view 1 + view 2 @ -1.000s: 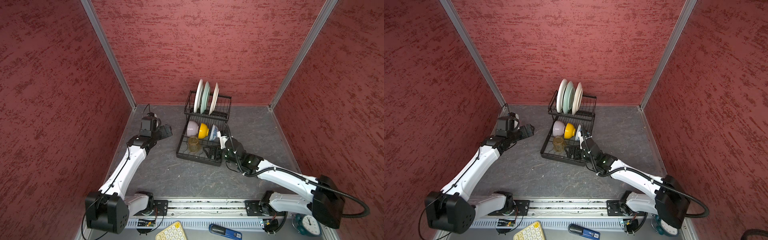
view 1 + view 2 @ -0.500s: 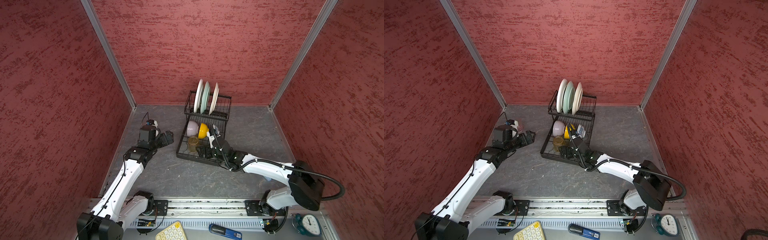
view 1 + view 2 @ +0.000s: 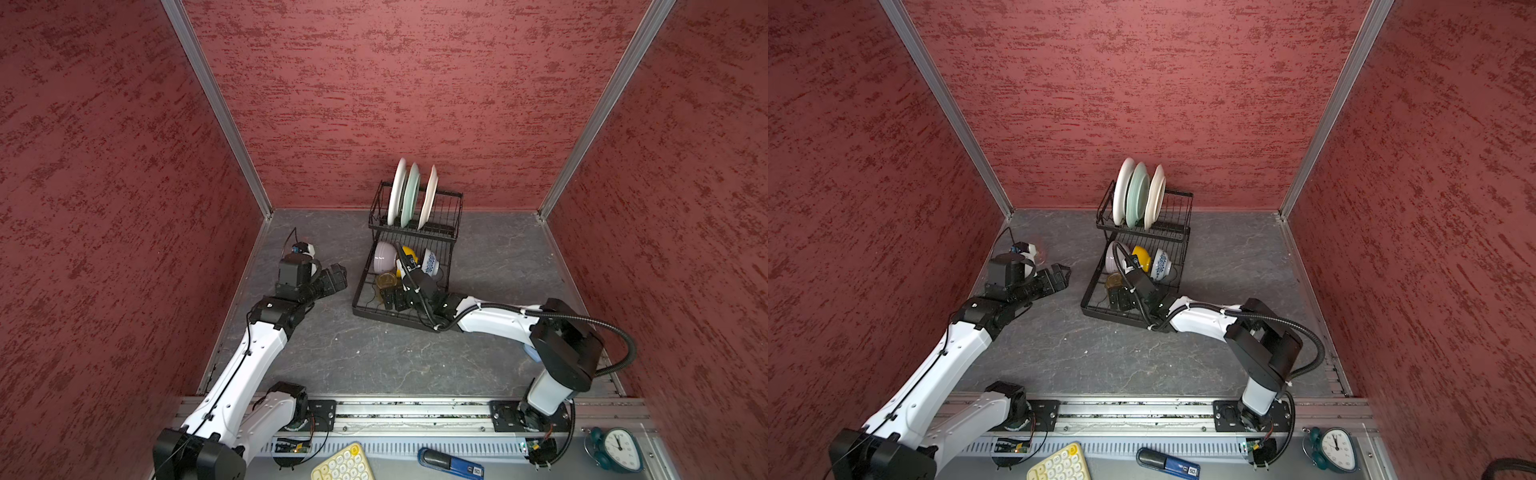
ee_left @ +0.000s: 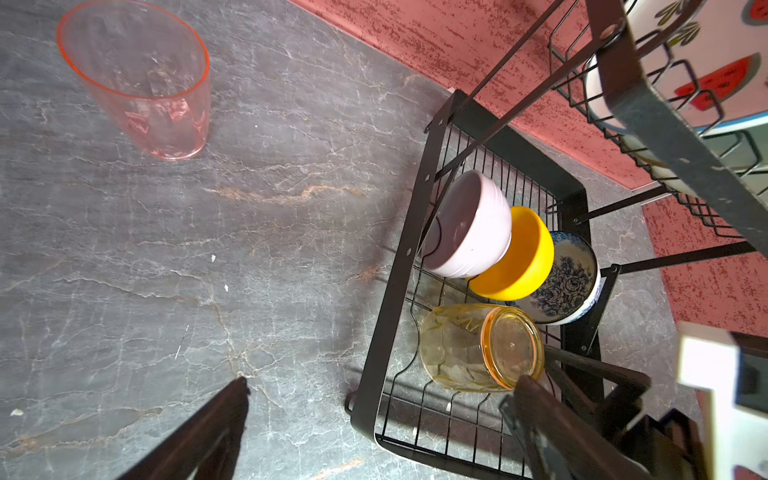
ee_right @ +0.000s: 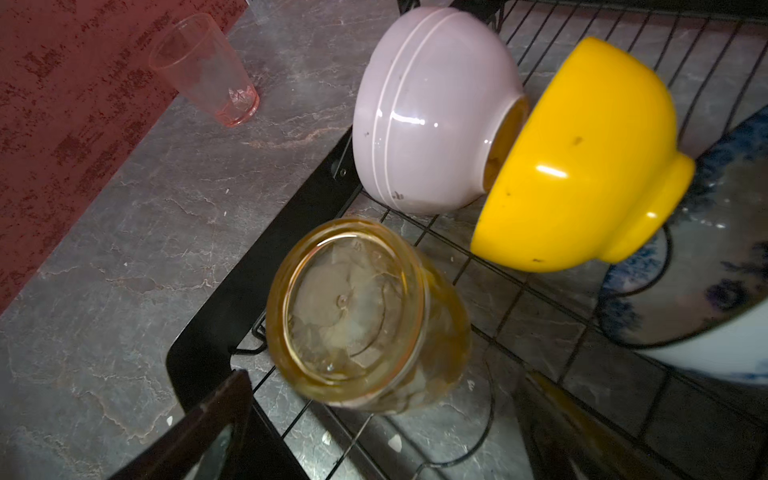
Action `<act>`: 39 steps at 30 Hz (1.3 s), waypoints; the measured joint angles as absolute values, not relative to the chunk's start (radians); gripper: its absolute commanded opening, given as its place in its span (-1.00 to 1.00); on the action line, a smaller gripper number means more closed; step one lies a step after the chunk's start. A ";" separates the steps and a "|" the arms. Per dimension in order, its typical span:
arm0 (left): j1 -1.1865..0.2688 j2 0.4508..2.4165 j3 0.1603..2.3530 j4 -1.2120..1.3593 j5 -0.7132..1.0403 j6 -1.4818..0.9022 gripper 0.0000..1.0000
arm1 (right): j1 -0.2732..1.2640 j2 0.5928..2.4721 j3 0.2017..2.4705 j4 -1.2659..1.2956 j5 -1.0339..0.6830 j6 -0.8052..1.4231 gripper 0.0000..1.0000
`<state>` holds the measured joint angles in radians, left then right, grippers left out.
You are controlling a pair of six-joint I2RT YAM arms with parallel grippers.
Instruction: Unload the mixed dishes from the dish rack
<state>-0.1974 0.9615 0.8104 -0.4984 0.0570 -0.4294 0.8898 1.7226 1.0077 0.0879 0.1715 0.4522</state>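
Note:
My right gripper slides its fingers outward around the sides of the amber tumbler (image 3: 385, 281) (image 5: 353, 307) just outward of it next and closes, as those sides stand clear of the bowls.
The black wire dish rack (image 3: 361, 309) (image 3: 1090, 305) stands at the back middle in both top views. Three plates (image 3: 411, 195) (image 3: 1138, 193) stand on edge in its raised basket. In the low tray lie a lilac bowl (image 4: 469, 232) (image 5: 428, 104), a yellow bowl (image 4: 523, 257) (image 5: 582, 153) and a blue-and-white bowl (image 4: 569, 282) (image 5: 706, 291). Beside them an amber tumbler (image 5: 353, 307) (image 4: 469, 349) stands upside down. My right gripper (image 5: 382, 399) (image 3: 390, 297) is open in the tray, its fingers just short of that tumbler. My left gripper (image 4: 382, 395) (image 3: 336, 276) hangs open and empty left of the rack. A pink tumbler (image 4: 141, 83) (image 5: 208, 70) stands upright on the table.
The grey stone table (image 3: 374, 357) is walled in red on three sides. The pink tumbler is near the left wall. On the front ledge lie a yellow keypad (image 3: 343, 465), a blue tool (image 3: 451, 461) and a clock (image 3: 619, 449).
My right gripper has slid left across the low tray up to the amber tumbler. The left arm has drawn back slightly, its open gripper still toward the rack.

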 measured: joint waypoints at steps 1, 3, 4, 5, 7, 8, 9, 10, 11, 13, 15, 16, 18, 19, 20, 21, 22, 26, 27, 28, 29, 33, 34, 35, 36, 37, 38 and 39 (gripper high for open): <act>-0.197 0.962 0.810 -0.497 0.054 -0.429 0.99 | 0.891 1.733 1.014 0.088 0.175 0.452 0.98; -0.197 0.963 0.810 -0.493 0.051 -0.429 0.99 | 0.893 1.746 1.021 0.089 0.188 0.451 0.98; -0.197 0.964 0.810 -0.490 0.051 -0.429 0.99 | 0.894 1.752 1.023 0.091 0.197 0.451 0.98; -0.197 0.967 0.810 -0.486 0.051 -0.429 0.99 | 0.895 1.756 1.024 0.096 0.208 0.451 0.98; -0.197 0.976 0.810 -0.474 0.052 -0.429 0.99 | 0.896 1.766 1.024 0.114 0.222 0.447 0.98; -0.197 0.982 0.810 -0.469 0.052 -0.429 0.99 | 0.896 1.771 1.024 0.125 0.227 0.444 0.97; -0.197 0.986 0.810 -0.466 0.052 -0.429 0.99 | 0.896 1.777 1.024 0.134 0.232 0.440 0.97; -0.197 0.991 0.810 -0.463 0.052 -0.429 0.99 | 0.896 1.783 1.024 0.144 0.237 0.437 0.97; -0.197 0.995 0.810 -0.460 0.052 -0.429 0.99 | 0.896 1.789 1.025 0.148 0.241 0.435 0.97; -0.197 1.000 0.810 -0.455 0.052 -0.428 0.99 | 0.896 1.804 1.033 0.151 0.253 0.429 0.95; -0.197 1.001 0.810 -0.452 0.052 -0.425 0.99 | 0.896 1.823 1.048 0.154 0.269 0.423 0.95; -0.197 1.001 0.810 -0.451 0.052 -0.424 0.99 | 0.896 1.831 1.055 0.154 0.277 0.419 0.94; -0.197 1.001 0.810 -0.450 0.052 -0.421 0.99 | 0.896 1.842 1.063 0.155 0.287 0.413 0.91; -0.197 1.001 0.810 -0.448 0.052 -0.421 0.99 | 0.896 1.846 1.066 0.155 0.291 0.410 0.89; -0.197 1.001 0.810 -0.447 0.052 -0.421 0.99 | 0.896 1.849 1.068 0.155 0.293 0.410 0.87; -0.197 1.001 0.810 -0.447 0.052 -0.421 0.99 | 0.896 1.850 1.069 0.157 0.293 0.410 0.85; -0.197 1.001 0.810 -0.447 0.052 -0.421 0.99 | 0.897 1.852 1.071 0.157 0.293 0.410 0.83; -0.197 1.001 0.810 -0.445 0.052 -0.418 0.99 | 0.897 1.857 1.077 0.160 0.293 0.408 0.66; -0.197 1.001 0.810 -0.444 0.053 -0.418 0.99 | 0.898 1.859 1.080 0.160 0.293 0.407 0.63; -0.197 1.001 0.810 -0.443 0.054 -0.418 0.99 | 0.898 1.859 1.083 0.160 0.294 0.407 0.62; -0.197 1.001 0.810 -0.442 0.055 -0.418 0.99 | 0.898 1.859 1.084 0.160 0.294 0.407 0.59; -0.197 1.001 0.810 -0.439 0.061 -0.416 0.99 | 0.898 1.859 1.084 0.169 0.296 0.403 0.47; -0.197 1.001 0.809 -0.437 0.065 -0.415 0.99 | 0.898 1.859 1.084 0.171 0.296 0.403 0.44; -0.197 1.001 0.807 -0.434 0.069 -0.414 0.99 | 0.898 1.859 1.084 0.173 0.296 0.403 0.42; -0.197 1.001 0.803 -0.428 0.073 -0.414 0.99 | 0.898 1.859 1.084 0.175 0.296 0.403 0.41; -0.197 1.001 0.799 -0.424 0.076 -0.414 0.99 | 0.898 1.859 1.084 0.175 0.296 0.404 0.40; -0.197 1.002 0.796 -0.421 0.078 -0.414 0.99 | 0.898 1.859 1.084 0.176 0.295 0.404 0.40; -0.197 1.002 0.791 -0.415 0.081 -0.414 0.99 | 0.898 1.859 1.084 0.177 0.295 0.405 0.40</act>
<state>-0.1974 1.0016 0.7906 -0.4152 0.0814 -0.4145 0.8978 1.8587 1.0836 0.1768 0.2955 0.4046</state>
